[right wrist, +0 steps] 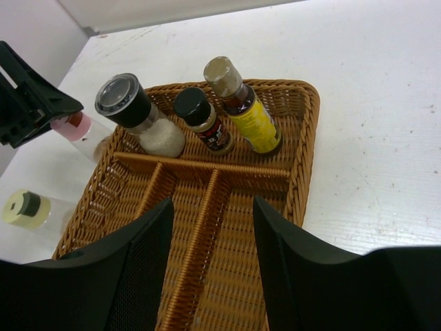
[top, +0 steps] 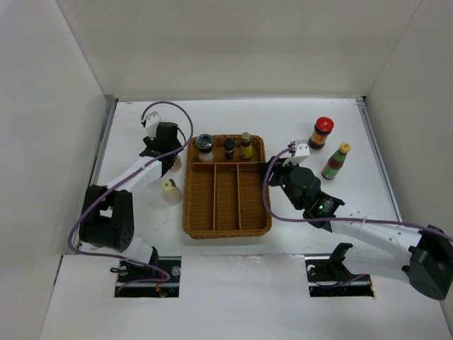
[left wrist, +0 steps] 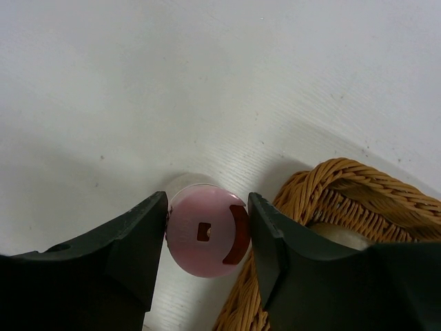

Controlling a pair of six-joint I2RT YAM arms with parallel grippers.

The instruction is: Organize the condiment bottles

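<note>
I will next lift the pink-capped bottle over the tray's rim with my left gripper, then lower it into the tray's empty long section by the grey-lidded jar.
My left gripper is shut on the pink-capped bottle, which stands on the table just left of the brown wicker tray; both fingers touch its cap. In the top view this gripper hides part of the bottle. The pale-yellow-capped bottle stands nearer, left of the tray. The grey-lidded jar, a slim dark bottle and a yellow-labelled bottle stand in the tray's back compartment. My right gripper is open and empty over the tray's long compartments. The red-lidded jar and the green-red bottle stand right of the tray.
The tray's three long compartments hold nothing. White walls enclose the table at the left, back and right. The right arm stretches across the near right of the table.
</note>
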